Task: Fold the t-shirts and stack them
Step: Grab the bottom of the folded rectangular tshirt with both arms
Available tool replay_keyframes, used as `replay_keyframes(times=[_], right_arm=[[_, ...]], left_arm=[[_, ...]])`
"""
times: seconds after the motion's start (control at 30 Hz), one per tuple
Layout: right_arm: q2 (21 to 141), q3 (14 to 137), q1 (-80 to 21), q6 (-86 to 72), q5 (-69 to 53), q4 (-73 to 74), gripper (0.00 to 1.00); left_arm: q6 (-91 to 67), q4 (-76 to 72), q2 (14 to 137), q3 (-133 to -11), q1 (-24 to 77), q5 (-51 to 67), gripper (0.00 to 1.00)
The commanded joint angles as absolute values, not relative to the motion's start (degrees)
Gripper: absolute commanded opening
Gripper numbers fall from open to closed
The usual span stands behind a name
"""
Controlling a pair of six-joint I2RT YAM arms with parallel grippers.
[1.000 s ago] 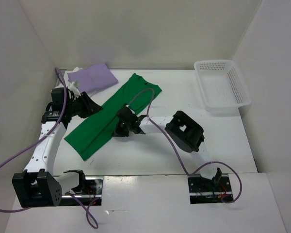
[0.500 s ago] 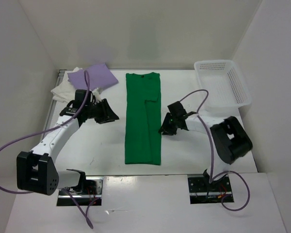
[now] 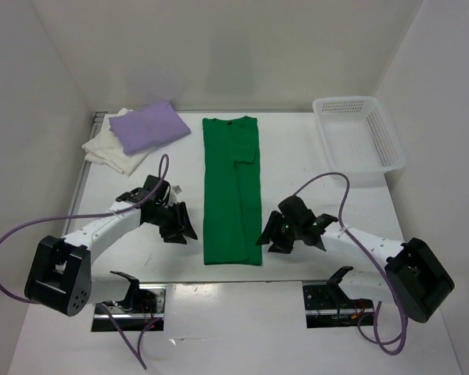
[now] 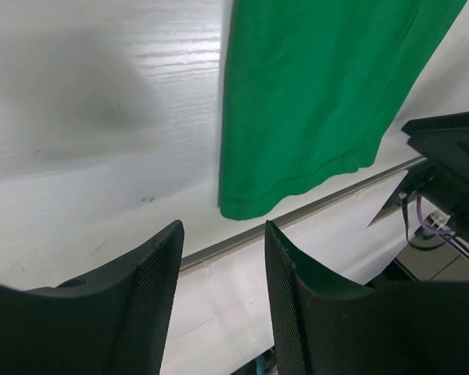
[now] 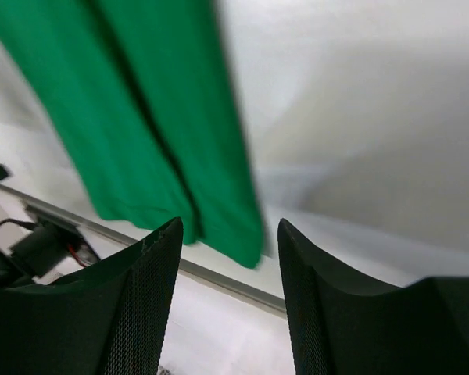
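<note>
I need to lower my left gripper next and move it back toward the near hem corner of the green t-shirt (image 3: 231, 187).
The green t-shirt (image 3: 231, 187) lies flat as a long narrow strip down the middle of the table, collar at the far end; its near hem shows in the left wrist view (image 4: 313, 109) and the right wrist view (image 5: 156, 133). The lavender t-shirt (image 3: 148, 126) lies folded at the back left on top of the white t-shirt (image 3: 109, 151). My left gripper (image 3: 184, 227) hovers open just left of the green hem, holding nothing. On the hem's right side my right gripper (image 3: 269, 234) is also open and holds nothing.
A white perforated basket (image 3: 358, 137) stands at the back right. White walls enclose the table on three sides. The table's near edge (image 4: 297, 215) and the arm mounts with purple cables (image 3: 328, 183) lie just beyond the green hem.
The green t-shirt went from a diagonal lie to straight down the table. Both grippers moved toward the near edge, either side of its hem. The right gripper opened.
</note>
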State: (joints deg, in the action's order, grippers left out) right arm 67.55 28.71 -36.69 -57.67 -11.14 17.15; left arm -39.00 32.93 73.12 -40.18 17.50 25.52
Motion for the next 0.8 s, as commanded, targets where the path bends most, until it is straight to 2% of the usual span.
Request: replay_keyframes(times=[0.0,0.17,0.3,0.33,0.43,0.7,0.77], right_arm=[[63.64,25.84,-38.67,-64.16,-11.43,17.67,0.57],[61.79,21.63,-39.19,-65.92,-13.0,16.27,0.52],[63.11,20.39,-40.34,-66.53,-14.41,14.5,0.51],[63.11,20.39,-41.12,-67.06,-14.41,13.98,0.49],[63.11,19.69,-41.13,-67.67,-14.41,13.36,0.47],[66.17,20.12,-41.13,-66.8,-15.73,10.11,0.38],[68.02,20.13,-41.13,-66.8,-16.34,9.32,0.31]], left_arm=[[-41.22,31.56,74.61,-39.56,18.98,27.41,0.54],[-41.22,26.63,81.99,-37.97,25.21,30.85,0.58],[-41.83,24.7,85.6,-37.97,28.3,29.79,0.49],[-41.84,24.7,86.13,-37.97,28.3,29.79,0.42],[-41.84,24.17,86.13,-37.97,28.83,29.27,0.38],[-42.36,22.94,88.59,-38.58,29.53,30.15,0.41],[-41.84,23.46,89.12,-38.58,29.53,30.15,0.41]])
